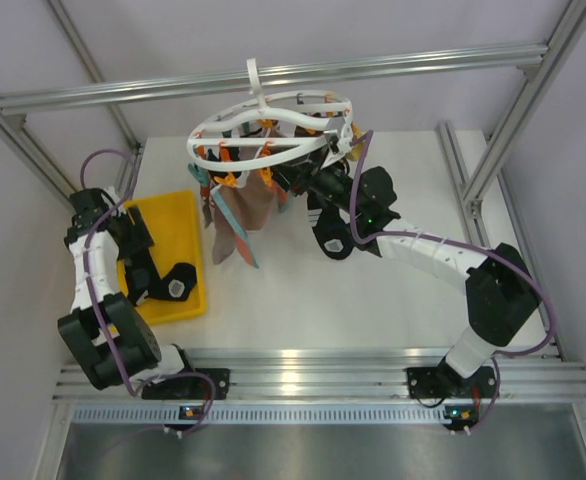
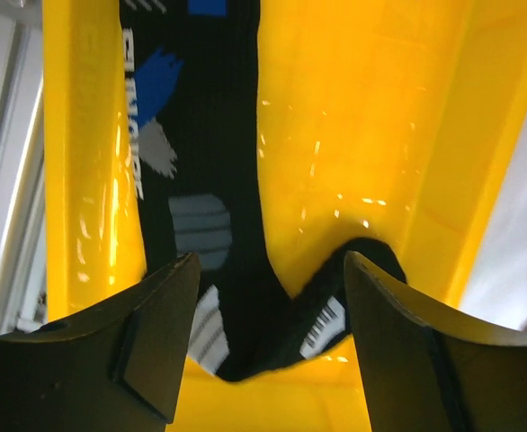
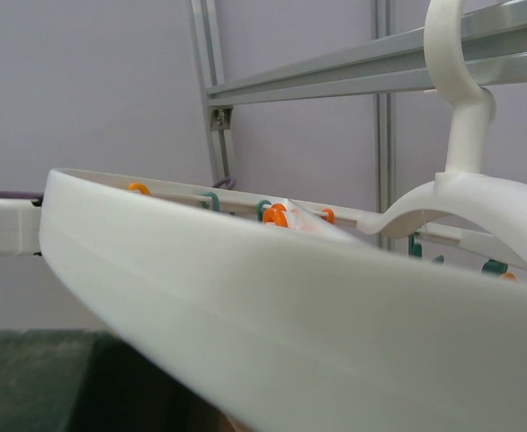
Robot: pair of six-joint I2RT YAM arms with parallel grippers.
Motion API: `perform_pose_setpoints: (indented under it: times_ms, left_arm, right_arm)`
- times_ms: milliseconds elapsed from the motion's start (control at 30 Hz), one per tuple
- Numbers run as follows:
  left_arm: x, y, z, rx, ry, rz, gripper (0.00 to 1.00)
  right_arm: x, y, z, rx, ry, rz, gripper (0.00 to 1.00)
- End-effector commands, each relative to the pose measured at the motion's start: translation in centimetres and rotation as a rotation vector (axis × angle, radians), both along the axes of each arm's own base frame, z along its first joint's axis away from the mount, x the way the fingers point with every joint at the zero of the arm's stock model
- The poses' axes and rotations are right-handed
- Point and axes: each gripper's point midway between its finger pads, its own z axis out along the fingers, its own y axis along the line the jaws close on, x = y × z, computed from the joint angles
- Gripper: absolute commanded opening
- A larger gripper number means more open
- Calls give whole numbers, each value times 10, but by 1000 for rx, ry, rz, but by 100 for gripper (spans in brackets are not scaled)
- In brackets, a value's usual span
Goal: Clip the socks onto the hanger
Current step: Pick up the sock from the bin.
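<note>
The folded end of the sock is under my left gripper's fingers. My left gripper should next move outward along the sock and go down onto the cuff by the square blue patch [image 2: 193, 16].
The white round hanger [image 1: 273, 125] hangs from the top rail, with orange and teal clips along its rings. Brown socks [image 1: 241, 215] dangle from its left side, and a dark sock with white patches [image 1: 329, 235] hangs under its right side. My right gripper [image 1: 313, 180] is up against the hanger's near rim [image 3: 272, 315], which fills the right wrist view and hides the fingers. My left gripper [image 2: 271, 297] is open just above a black sock with blue, grey and white patches [image 2: 232, 180], which lies in the yellow tray [image 2: 362, 117]. The sock's folded end lies between the fingertips [image 2: 169, 288].
The yellow tray [image 1: 178, 235] sits at the table's left, under the left arm [image 1: 98, 260]. Aluminium frame posts and a cross rail [image 1: 393, 65] stand around the table. The right arm's purple cable [image 1: 358, 190] loops up near the hanger.
</note>
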Motion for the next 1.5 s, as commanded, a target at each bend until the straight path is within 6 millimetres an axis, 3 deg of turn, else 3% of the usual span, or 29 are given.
perform_pose_setpoints:
  times_ms: [0, 200, 567, 733, 867, 933, 1000, 1033, 1133, 1167, 1200, 1267, 1367, 1467]
  left_arm:
    - [20, 20, -12, 108, -28, -83, 71]
    - [36, 42, -32, 153, -3, -88, 71]
    - [95, 77, -60, 218, -67, -93, 72]
    - [103, 87, -84, 235, -39, -83, 68]
    - [100, 84, -100, 217, -7, -105, 59]
    - [99, 72, -102, 187, -10, -145, 49]
    - [98, 55, -101, 161, -21, -197, 37]
    - [98, 49, -98, 154, -34, -224, 21]
    - [98, 28, -66, 137, -159, -292, 0]
    - [98, 23, -54, 138, -206, -310, 0]
    - [93, 4, -28, 118, -297, -363, 0]
    - [91, -12, 9, 138, -437, -423, 0]
    - [72, -47, 79, 177, -679, -527, 0]
    - [38, -85, 147, 208, -878, -619, 0]
  right_arm:
    - [8, -35, 51, 120, -78, -123, 0]
    - [8, -34, 51, 114, -86, -124, 0]
    - [8, -36, 49, 109, -95, -124, 0]
    - [8, -39, 48, 109, -93, -123, 0]
    - [9, -40, 47, 105, -90, -125, 0]
    - [9, -39, 46, 101, -87, -123, 0]
    - [8, -39, 47, 101, -86, -119, 0]
    - [9, -38, 46, 97, -86, -118, 0]
    - [10, -37, 46, 90, -84, -118, 0]
    - [9, -38, 47, 89, -86, -121, 0]
    - [10, -37, 46, 85, -80, -122, 0]
    - [11, -38, 46, 85, -72, -128, 0]
    - [13, -38, 45, 86, -57, -129, 0]
    - [15, -37, 44, 86, -41, -133, 0]
